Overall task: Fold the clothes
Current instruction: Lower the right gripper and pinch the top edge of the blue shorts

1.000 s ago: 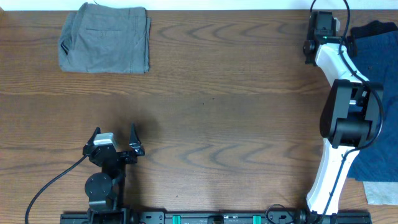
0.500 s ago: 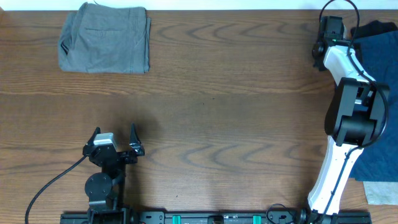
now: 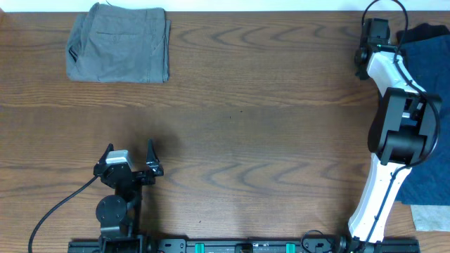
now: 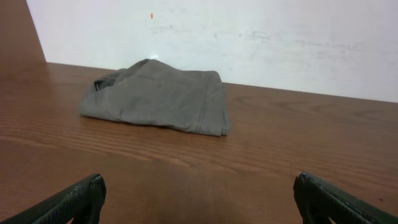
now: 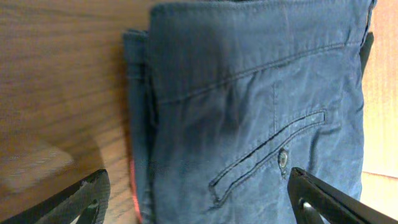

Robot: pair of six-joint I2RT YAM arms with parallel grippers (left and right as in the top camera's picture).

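Note:
The robot's open fingers span both wood and fabric, so the right gripper will go down astride the shorts' edge [image 5: 169, 198] beside the pocket seam and close on the fold.
The clothes [image 3: 430, 67] are dark navy-blue shorts lying at the table's right edge, partly under my right arm [image 3: 394, 119]. In the right wrist view the clothes [image 5: 249, 93] fill most of the frame, showing a stitched pocket seam and a small button. My right gripper [image 5: 199, 205] hangs open just above them. One finger is over the wood beside the clothes' left edge and the other over the fabric, with nothing between them. My left gripper [image 3: 129, 160] rests open near the front left, far from the clothes, and its fingers [image 4: 74, 202] hold nothing.
Folded grey-olive shorts [image 3: 119, 43] lie at the back left and also show in the left wrist view [image 4: 161, 96], in front of a white wall. A pale cloth patch [image 3: 430, 218] sits at the front right corner. A beige surface [image 5: 382, 93] borders the navy fabric.
My right arm has swung to the right, bringing its gripper over the edge of the navy clothes. The left arm has not moved.

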